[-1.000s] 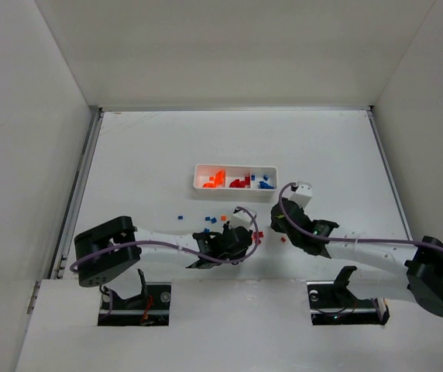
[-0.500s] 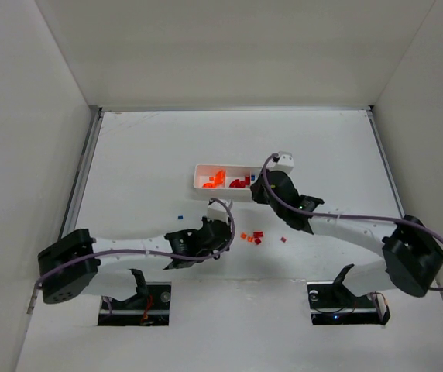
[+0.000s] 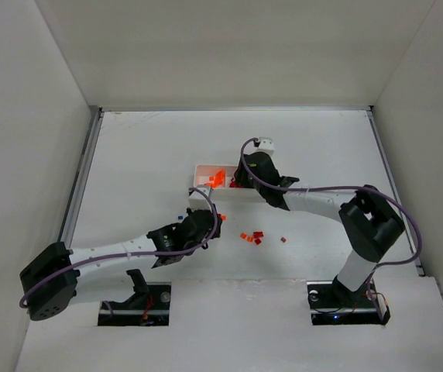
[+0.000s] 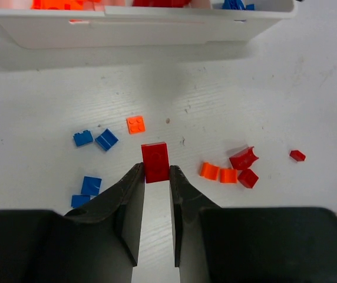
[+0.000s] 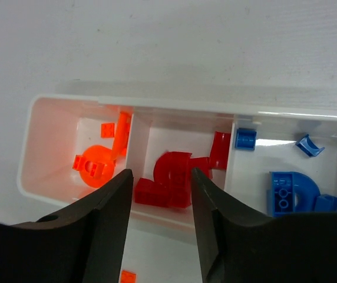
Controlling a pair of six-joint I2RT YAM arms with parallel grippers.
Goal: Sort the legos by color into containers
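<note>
The tray's middle section (image 3: 232, 180) (image 4: 161, 3) holds red legos, so my left gripper will move outward and to the right in the top view over it and release the red lego.
My left gripper (image 4: 155, 172) is shut on a small red lego brick (image 4: 155, 161), pinched at the fingertips over the table in front of the tray (image 4: 127, 32). In the top view the left gripper (image 3: 197, 225) sits just below the tray's left end (image 3: 198, 173). My right gripper (image 5: 161, 177) hangs open over the tray's (image 5: 157, 101) middle compartment, nothing between its fingers. That compartment holds red legos (image 5: 174, 171). Orange legos (image 5: 98, 162) fill the left one, blue legos (image 5: 286, 191) the right one. The right gripper (image 3: 241, 180) hides the tray's middle in the top view.
Loose legos lie on the table by the left gripper: blue bricks (image 4: 95, 139), an orange brick (image 4: 136, 124), orange pieces (image 4: 218, 173), red pieces (image 4: 245, 168) and a lone red bit (image 4: 297, 155). The top view shows the red and orange cluster (image 3: 252, 236).
The right gripper swung left along the tray to the middle compartment and opened. The left gripper closed on the red brick and drew left, toward the tray's left end.
</note>
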